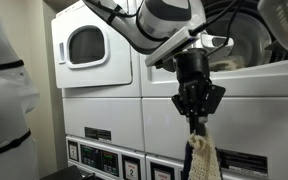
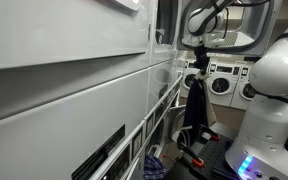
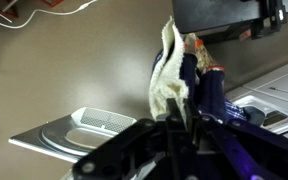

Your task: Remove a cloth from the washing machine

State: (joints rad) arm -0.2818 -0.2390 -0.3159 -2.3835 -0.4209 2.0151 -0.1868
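Note:
The cloth already hangs in front of the open drum: I need to keep my gripper in place, pointing down, and spread its fingers to release the cloth next.
My gripper (image 1: 195, 123) points down in front of the white washing machines and is shut on a cloth (image 1: 200, 156) that hangs below it. The cloth is cream knit with dark blue parts. In an exterior view it shows as a dark hanging shape (image 2: 194, 108) (image 2: 197, 80) under the gripper. In the wrist view the cloth (image 3: 168, 78) stretches away from my shut fingers (image 3: 180, 122), cream on one side, blue on the other. The open drum of a washing machine (image 1: 246, 42) is behind the arm, at upper right.
A stacked machine with a round closed door (image 1: 86, 44) stands beside the open one. Control panels (image 1: 104, 158) run along the lower row. A white robot base (image 2: 269, 100) stands close by. More machines (image 2: 224, 82) line the far wall.

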